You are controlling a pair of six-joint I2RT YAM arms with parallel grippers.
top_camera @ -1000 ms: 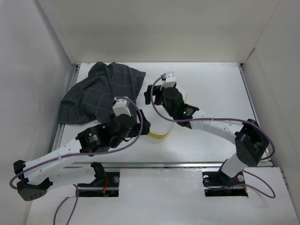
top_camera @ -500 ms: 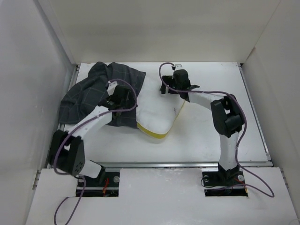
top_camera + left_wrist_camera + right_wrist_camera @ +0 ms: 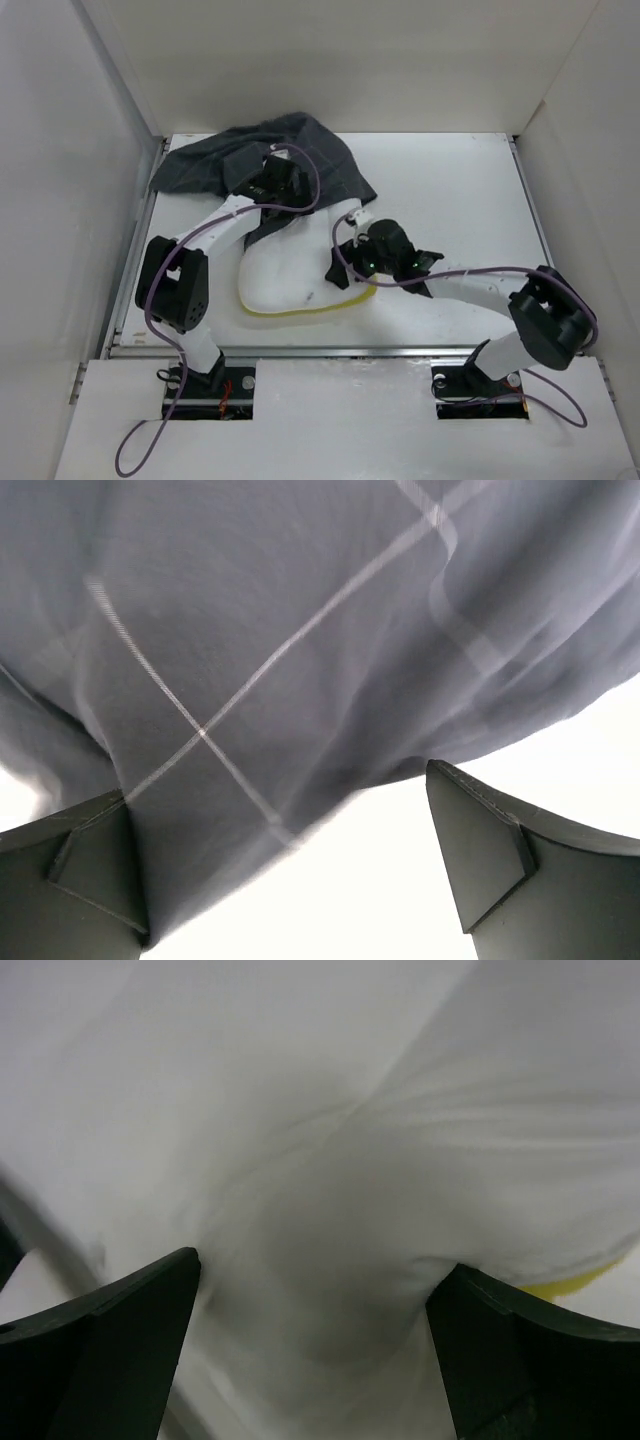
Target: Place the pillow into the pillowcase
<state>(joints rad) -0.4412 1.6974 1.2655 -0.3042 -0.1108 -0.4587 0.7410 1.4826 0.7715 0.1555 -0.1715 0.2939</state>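
Note:
My left gripper will swing back and to the right in the top view next, onto the pillow's side by my right gripper, because that side is uncovered.
The dark checked pillowcase (image 3: 335, 165) lies crumpled at the back left and drapes over the back edge of the white pillow (image 3: 295, 265). The pillow's yellow band (image 3: 300, 310) runs along its near edge. My left gripper (image 3: 285, 190) is over the pillowcase, jaws wide open. In the left wrist view the fabric (image 3: 300, 630) hangs just past the gripper (image 3: 280, 880) and brushes the left finger (image 3: 90, 880). My right gripper (image 3: 350, 262) is at the pillow's right side, jaws wide open. In the right wrist view the pillow (image 3: 400, 1110) bulges between the gripper's jaws (image 3: 315, 1350).
White walls close in the table (image 3: 460, 200) on the left, back and right. A metal rail (image 3: 400, 350) runs along the near edge in front of both arm bases. The right arm lies low across the front right.
The pillowcase has been pulled back and to the right, over the pillow's back edge. The pillow has shifted nearer, yellow band now in front. The right gripper moved from the back to the pillow's right side.

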